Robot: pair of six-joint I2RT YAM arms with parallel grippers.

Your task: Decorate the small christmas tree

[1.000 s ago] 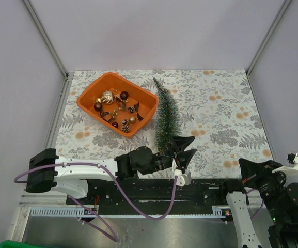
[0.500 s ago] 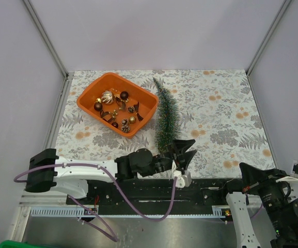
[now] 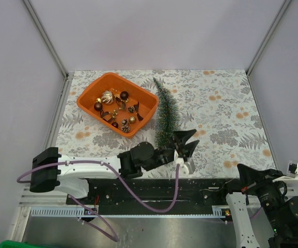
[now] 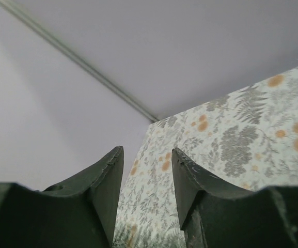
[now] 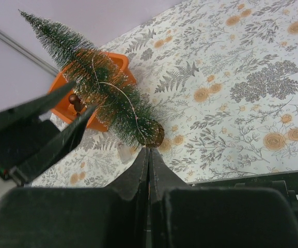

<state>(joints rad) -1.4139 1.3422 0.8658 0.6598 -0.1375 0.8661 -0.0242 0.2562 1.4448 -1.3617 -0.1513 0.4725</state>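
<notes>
My left gripper lowers next until its open fingers straddle the thin light wire's loose end, since that end hangs lower than its fingers.
The small christmas tree [image 3: 165, 111] lies flat on the flowered cloth, tip toward the far wall and round base [image 3: 162, 145] toward me. In the right wrist view a thin wire runs from my right gripper's fingertips, in front of the tree [image 5: 102, 85]. My left gripper [image 3: 188, 140] hovers just right of the tree's base. It is open, and the left wrist view shows only cloth and wall between its fingers [image 4: 105, 181]. My right gripper [image 3: 241, 169] stays back at the table's near right edge. It is shut on the end of a thin wire [image 5: 149, 153], pointing at the tree's base.
An orange tray [image 3: 88, 93] left of the tree holds several baubles and pine cones [image 3: 107, 97]. A small clear box [image 5: 123, 153] lies on the cloth by the tree's base. Metal frame posts [image 3: 45, 36] and pale walls bound the table [image 3: 226, 103].
The left gripper has shifted slightly farther and to the right beside the tree's base, with its jaws a little narrower. The right arm has stayed roughly in place at the near edge.
</notes>
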